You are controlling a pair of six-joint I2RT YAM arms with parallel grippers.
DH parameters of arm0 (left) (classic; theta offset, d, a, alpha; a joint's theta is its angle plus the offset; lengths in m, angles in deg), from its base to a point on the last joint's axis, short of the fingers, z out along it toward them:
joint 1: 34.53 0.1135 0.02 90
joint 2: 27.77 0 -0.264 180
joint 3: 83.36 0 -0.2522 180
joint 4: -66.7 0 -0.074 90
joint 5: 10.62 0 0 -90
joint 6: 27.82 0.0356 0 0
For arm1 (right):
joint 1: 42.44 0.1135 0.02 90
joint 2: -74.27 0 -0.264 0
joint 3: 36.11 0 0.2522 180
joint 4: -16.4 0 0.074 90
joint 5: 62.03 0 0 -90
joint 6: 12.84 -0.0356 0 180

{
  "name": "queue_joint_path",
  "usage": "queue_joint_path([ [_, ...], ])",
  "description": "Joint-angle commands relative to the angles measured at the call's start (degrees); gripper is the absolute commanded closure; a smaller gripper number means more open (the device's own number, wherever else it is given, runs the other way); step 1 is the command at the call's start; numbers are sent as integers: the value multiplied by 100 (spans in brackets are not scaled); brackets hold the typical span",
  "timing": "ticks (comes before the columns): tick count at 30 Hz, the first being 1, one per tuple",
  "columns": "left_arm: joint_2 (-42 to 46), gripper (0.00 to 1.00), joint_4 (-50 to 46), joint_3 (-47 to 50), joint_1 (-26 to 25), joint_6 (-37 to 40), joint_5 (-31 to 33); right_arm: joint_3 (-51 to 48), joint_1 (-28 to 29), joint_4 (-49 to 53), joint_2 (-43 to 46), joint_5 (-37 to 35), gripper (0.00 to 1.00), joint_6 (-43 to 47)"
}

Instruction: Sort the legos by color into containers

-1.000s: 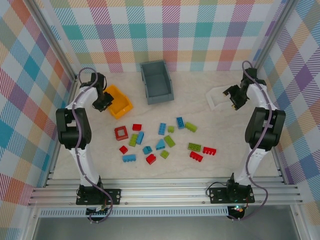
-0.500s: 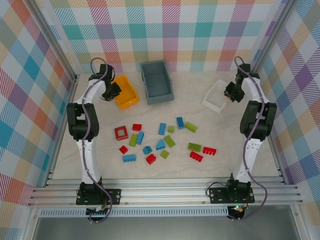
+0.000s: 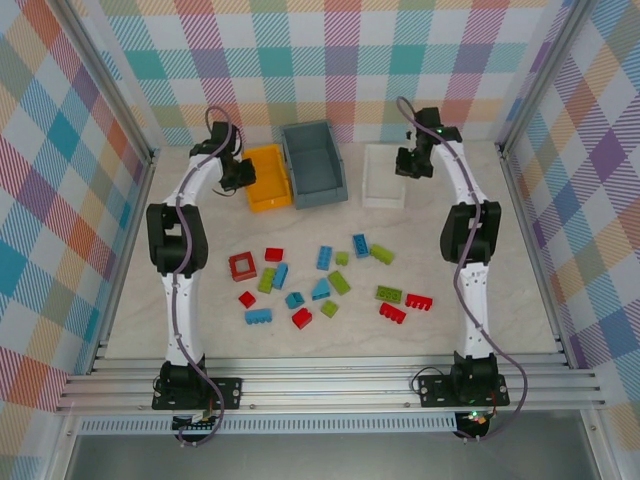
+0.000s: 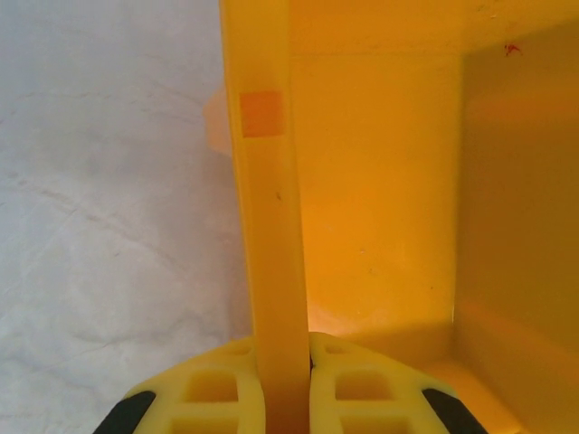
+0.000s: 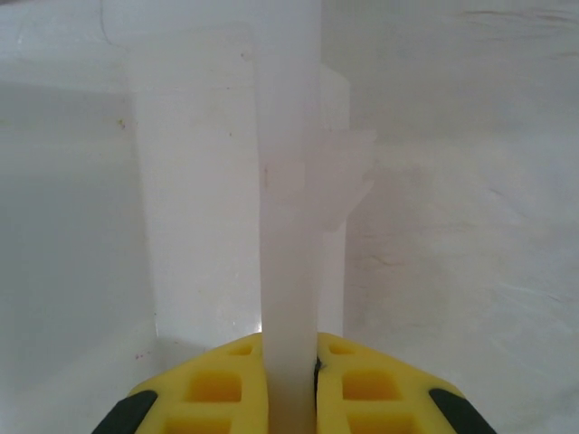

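My left gripper pushes the orange-yellow bin's orange side toward the gap before the white tray (image 3: 384,178) next, slightly back, and releases.
The orange-yellow bin (image 3: 270,180) stands against the left side of the grey-blue bin (image 3: 314,165). My left gripper (image 3: 240,175) is shut on its left wall; in the left wrist view the yellow fingers (image 4: 217,393) pinch the orange wall (image 4: 271,226). The white tray (image 3: 384,178) sits just right of the grey-blue bin. My right gripper (image 3: 410,165) is shut on the tray's right wall (image 5: 289,226), with its fingers (image 5: 371,389) on either side. The legos lie scattered mid-table, among them a hollow red square (image 3: 242,266), a blue brick (image 3: 325,257) and a lime green brick (image 3: 339,282).
All three containers line the back of the table, close to the plaid rear wall. Both arms stretch far forward along the table's sides. The nearest bricks, such as a red one (image 3: 419,301), lie well short of the bins.
The left arm has dragged the orange-yellow bin right, up to the grey-blue bin. The right gripper shut on the white tray's wall and pulled it left toward the grey-blue bin.
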Motion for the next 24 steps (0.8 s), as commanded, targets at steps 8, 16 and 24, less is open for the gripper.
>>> queue_joint_path([
  [8, -397, 100, -321, -263, -301, 863, -242, 352, 248, 206, -193, 1705, 86, 878],
  [16, -89, 100, -265, 276, -486, 831, -462, -1594, 314, -58, 877, 1627, 90, 1008],
  [24, 602, 100, 257, 1549, -626, 616, -436, -3049, 276, -622, 1764, 1219, 89, 720],
])
